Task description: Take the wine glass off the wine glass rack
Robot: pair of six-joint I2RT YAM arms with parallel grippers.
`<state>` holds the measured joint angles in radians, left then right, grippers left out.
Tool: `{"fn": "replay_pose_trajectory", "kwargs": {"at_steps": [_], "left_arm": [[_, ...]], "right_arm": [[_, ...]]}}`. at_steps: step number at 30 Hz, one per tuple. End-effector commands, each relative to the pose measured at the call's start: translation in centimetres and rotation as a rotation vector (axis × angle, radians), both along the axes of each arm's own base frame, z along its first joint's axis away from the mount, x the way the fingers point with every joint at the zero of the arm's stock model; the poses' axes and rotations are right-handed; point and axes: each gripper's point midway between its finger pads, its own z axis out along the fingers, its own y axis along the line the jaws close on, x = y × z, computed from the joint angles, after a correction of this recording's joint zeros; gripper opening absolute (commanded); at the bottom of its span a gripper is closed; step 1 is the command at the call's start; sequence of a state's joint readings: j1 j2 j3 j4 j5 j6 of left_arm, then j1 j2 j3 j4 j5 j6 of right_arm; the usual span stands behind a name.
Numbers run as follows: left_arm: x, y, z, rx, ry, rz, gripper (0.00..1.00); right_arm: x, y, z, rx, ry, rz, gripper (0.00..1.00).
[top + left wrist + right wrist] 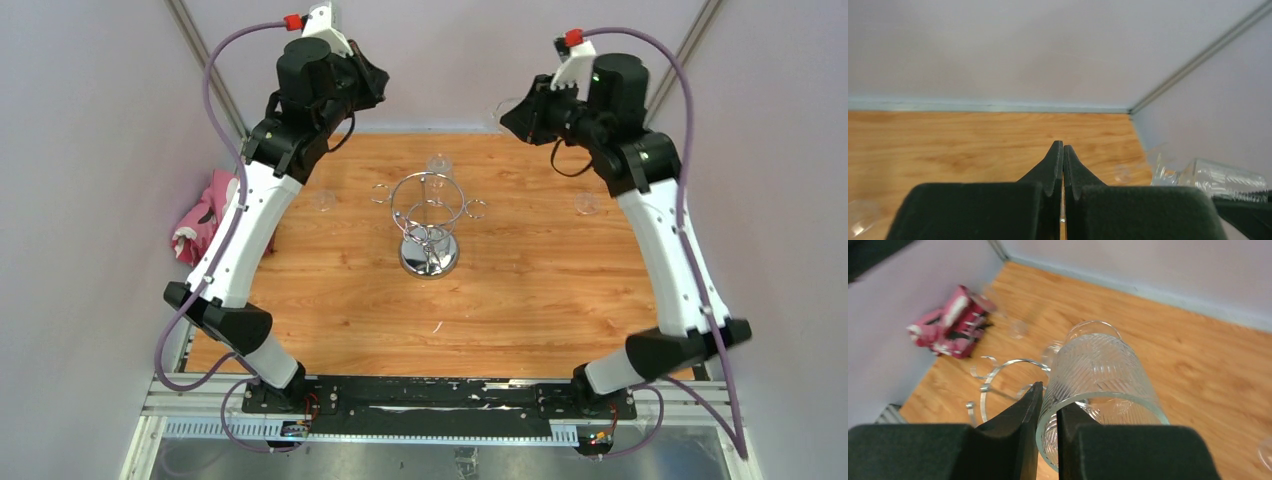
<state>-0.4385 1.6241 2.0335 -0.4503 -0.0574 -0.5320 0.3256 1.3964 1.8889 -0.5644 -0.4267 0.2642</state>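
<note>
The ribbed glass in my right gripper should next come down onto the clear, bare wood below the gripper, between the rack and a standing glass, and I should let go of it there.
The chrome wine glass rack [428, 212] stands mid-table on its mirrored dome base, and its wire ring shows in the right wrist view [998, 371]. My right gripper [1049, 402] is shut on the rim of a clear ribbed wine glass [1098, 365], one finger inside the bowl and one outside. It holds the glass high, off the rack and to the back right [520, 112]. That glass also shows at the right of the left wrist view [1225, 177]. My left gripper [1063, 148] is shut and empty, raised at the back left [372, 82].
Clear glasses stand on the wooden table at the left [323, 200], at the right [587, 204] and behind the rack [438, 165]. A pink and white packet [203, 218] lies off the table's left edge, also seen in the right wrist view [954, 322]. Grey walls close in the back and sides.
</note>
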Motion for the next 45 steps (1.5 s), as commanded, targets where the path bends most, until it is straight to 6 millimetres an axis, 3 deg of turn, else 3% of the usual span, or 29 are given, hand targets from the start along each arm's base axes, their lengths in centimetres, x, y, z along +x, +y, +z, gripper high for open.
{"fn": "replay_pose_trajectory", "kwargs": {"at_steps": [1, 9, 18, 28, 37, 45], "left_arm": [[-0.4, 6.2, -6.5, 0.362, 0.163, 0.274, 0.0], [-2.8, 7.1, -6.9, 0.404, 0.141, 0.267, 0.0], [-3.2, 6.7, -8.9, 0.408, 0.138, 0.23, 0.0], [-3.3, 5.6, -10.6, 0.387, 0.148, 0.176, 0.0], [-2.8, 5.1, -11.6, 0.391, 0.16, 0.164, 0.0], [-2.2, 4.5, -12.4, 0.385, 0.171, 0.149, 0.0]], "right_arm": [[3.9, -3.4, -4.7, -0.244, 0.117, -0.19, 0.0], [9.4, -6.6, -14.0, -0.542, 0.341, -0.271, 0.0], [12.1, -10.5, -24.2, -0.706, 0.572, -0.257, 0.0], [14.0, -11.7, -31.9, -0.731, 0.73, -0.189, 0.0], [15.3, -11.8, -35.3, -0.711, 0.779, -0.16, 0.0], [15.7, -12.2, -35.9, -0.689, 0.767, -0.18, 0.0]]}}
